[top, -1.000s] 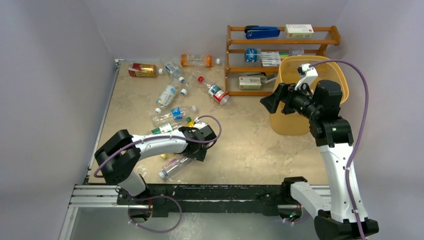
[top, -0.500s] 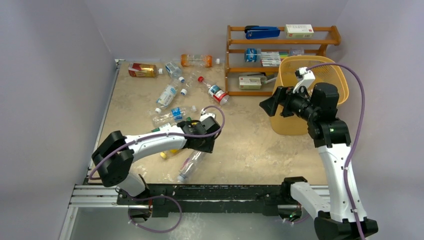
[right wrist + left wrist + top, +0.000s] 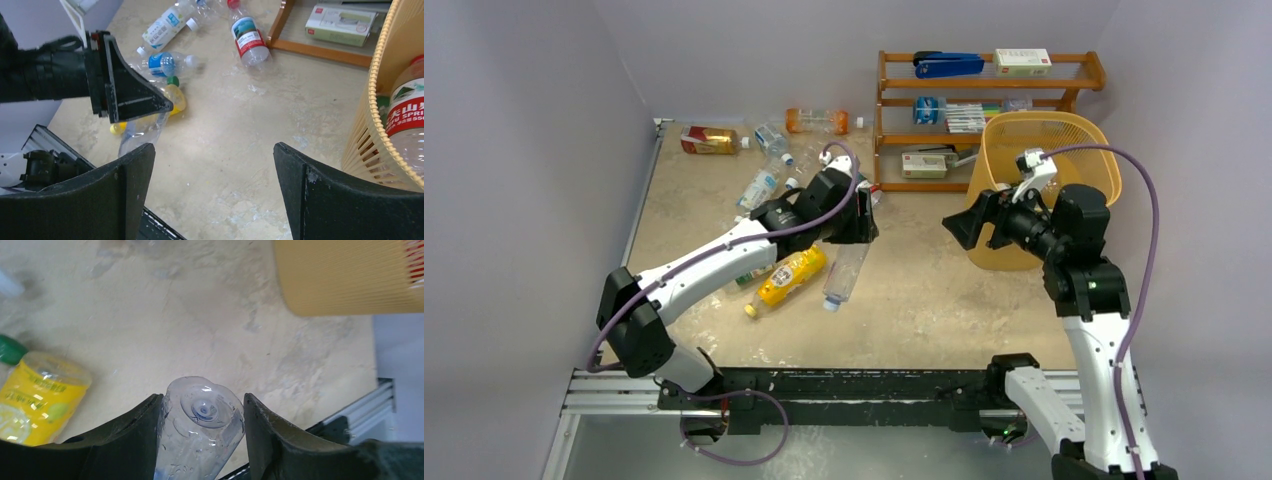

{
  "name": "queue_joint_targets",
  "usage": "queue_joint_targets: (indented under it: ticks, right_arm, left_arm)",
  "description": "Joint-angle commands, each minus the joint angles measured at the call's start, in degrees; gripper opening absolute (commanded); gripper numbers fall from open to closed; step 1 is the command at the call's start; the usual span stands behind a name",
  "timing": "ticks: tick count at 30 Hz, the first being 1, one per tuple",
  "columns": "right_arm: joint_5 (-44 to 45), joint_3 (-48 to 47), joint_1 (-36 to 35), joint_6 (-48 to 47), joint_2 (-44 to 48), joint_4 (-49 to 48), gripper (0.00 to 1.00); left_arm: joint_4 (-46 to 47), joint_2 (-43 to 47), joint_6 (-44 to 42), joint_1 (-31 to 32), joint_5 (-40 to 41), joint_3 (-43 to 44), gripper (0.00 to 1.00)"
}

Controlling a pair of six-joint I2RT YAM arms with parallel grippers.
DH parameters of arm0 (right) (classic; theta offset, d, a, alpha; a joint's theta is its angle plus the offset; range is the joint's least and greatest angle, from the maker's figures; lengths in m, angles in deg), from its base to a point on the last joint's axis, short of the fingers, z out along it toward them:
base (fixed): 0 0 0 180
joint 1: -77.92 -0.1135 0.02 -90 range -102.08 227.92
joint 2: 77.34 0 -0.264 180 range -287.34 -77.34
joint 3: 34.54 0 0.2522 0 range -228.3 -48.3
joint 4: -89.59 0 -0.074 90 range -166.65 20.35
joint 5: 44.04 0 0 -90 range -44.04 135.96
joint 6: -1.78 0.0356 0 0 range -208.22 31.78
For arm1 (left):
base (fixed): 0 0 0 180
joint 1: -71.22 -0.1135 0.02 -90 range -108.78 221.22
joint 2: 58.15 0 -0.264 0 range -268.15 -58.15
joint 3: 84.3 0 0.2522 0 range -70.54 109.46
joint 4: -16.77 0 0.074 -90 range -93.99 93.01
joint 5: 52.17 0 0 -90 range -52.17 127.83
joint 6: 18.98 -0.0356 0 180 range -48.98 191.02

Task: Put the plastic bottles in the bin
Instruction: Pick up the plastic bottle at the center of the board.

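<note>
I need to lift the clear bottle with my left gripper next, then swing it outward over the bin's opening, because the side of the bin is in the bottle's way.
My left gripper [image 3: 856, 222] [image 3: 202, 400] is shut on a clear plastic bottle [image 3: 844, 272] [image 3: 200, 425]. The bottle hangs cap-down above the middle of the table, its base toward the wrist camera. A yellow bottle [image 3: 789, 277] [image 3: 35, 405] lies just left of it. More bottles [image 3: 759, 187] lie at the back left, among them an amber one [image 3: 709, 140] and an orange one [image 3: 816, 120]. The yellow-orange bin [image 3: 1044, 125] [image 3: 380, 100] stands at the right with a red-labelled bottle [image 3: 407, 120] inside. My right gripper [image 3: 969, 220] [image 3: 212, 150] stands open and empty beside the bin's left wall.
A brown wooden shelf rack [image 3: 924, 100] with a blue stapler [image 3: 949, 65] and small boxes stands behind the bin. A red-capped bottle [image 3: 247, 35] lies just left of the rack. The metal rail [image 3: 824, 385] runs along the near table edge.
My left gripper closed on the clear bottle near the front edge, lifted it and carried it back and right toward the table's middle, uncovering the yellow bottle. My right gripper barely moved.
</note>
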Motion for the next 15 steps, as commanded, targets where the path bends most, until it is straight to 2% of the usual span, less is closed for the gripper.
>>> queue_joint_targets:
  ticks: [1,8,15]
  right_arm:
    - [-0.7,-1.5,-0.28,-1.86,2.51,-2.35,0.9]
    - [9.59,-11.46,-0.3,2.06,4.73,0.7,0.89]
    - [13.48,-27.44,-0.27,5.3,2.67,6.33,0.88]
  left_arm:
    - [8.03,0.8,2.84,-0.95,-6.56,6.44,0.46]
    - [24.55,-4.06,7.77,-0.96,-12.5,16.81,0.46]
    - [38.11,-9.26,10.35,-0.96,-11.46,24.19,0.46]
